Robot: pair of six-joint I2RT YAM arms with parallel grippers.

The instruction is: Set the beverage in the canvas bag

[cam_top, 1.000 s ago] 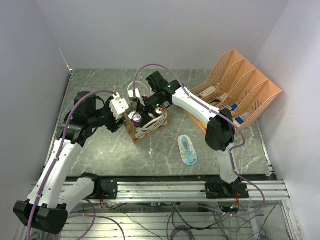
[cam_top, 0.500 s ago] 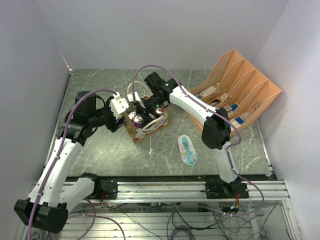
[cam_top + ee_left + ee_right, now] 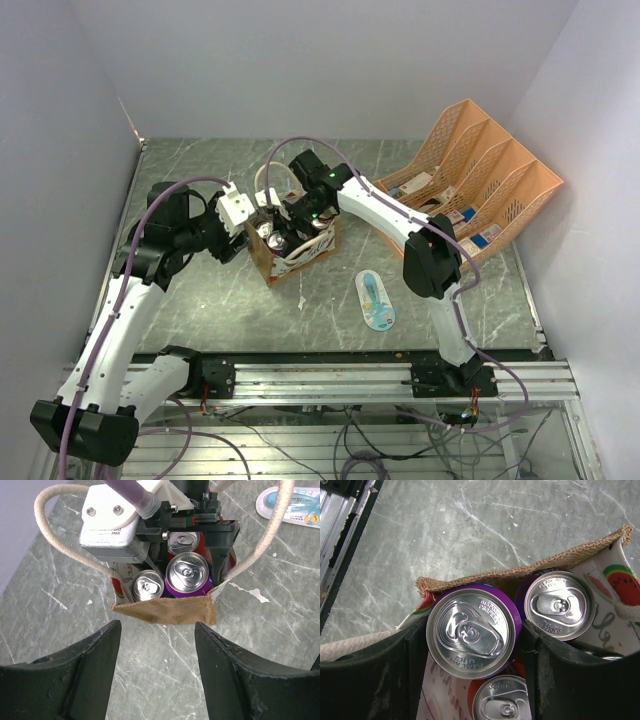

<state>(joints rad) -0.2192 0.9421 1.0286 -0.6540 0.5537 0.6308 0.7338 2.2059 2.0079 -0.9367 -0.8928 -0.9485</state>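
The purple can [image 3: 470,630] is still higher than its neighbours and the bag's corner by the burlap edge [image 3: 432,598] is below, so the right gripper should next lower the can there and release it.
The canvas bag [image 3: 162,611] stands open on the marble table, its white rope handles [image 3: 60,545] spread to both sides. A purple beverage can [image 3: 470,630] stands upright in the bag's mouth, higher than the two other cans [image 3: 561,605] beside it. My right gripper [image 3: 474,647] reaches down from above, its fingers [image 3: 410,670] pressed on both sides of that purple can. My left gripper [image 3: 157,630] hovers just outside the bag's near burlap edge, open, with only bare table between its fingers. In the top view both grippers meet at the bag [image 3: 300,262].
An orange mesh desk organizer [image 3: 485,170] holding small packets stands at the back right. A blue and white oval packet [image 3: 375,298] lies on the table right of the bag. The metal rail [image 3: 330,375] runs along the front edge.
The right arm's elbow has swung slightly left and its gripper has shifted a little over the bag. The left arm has barely moved.
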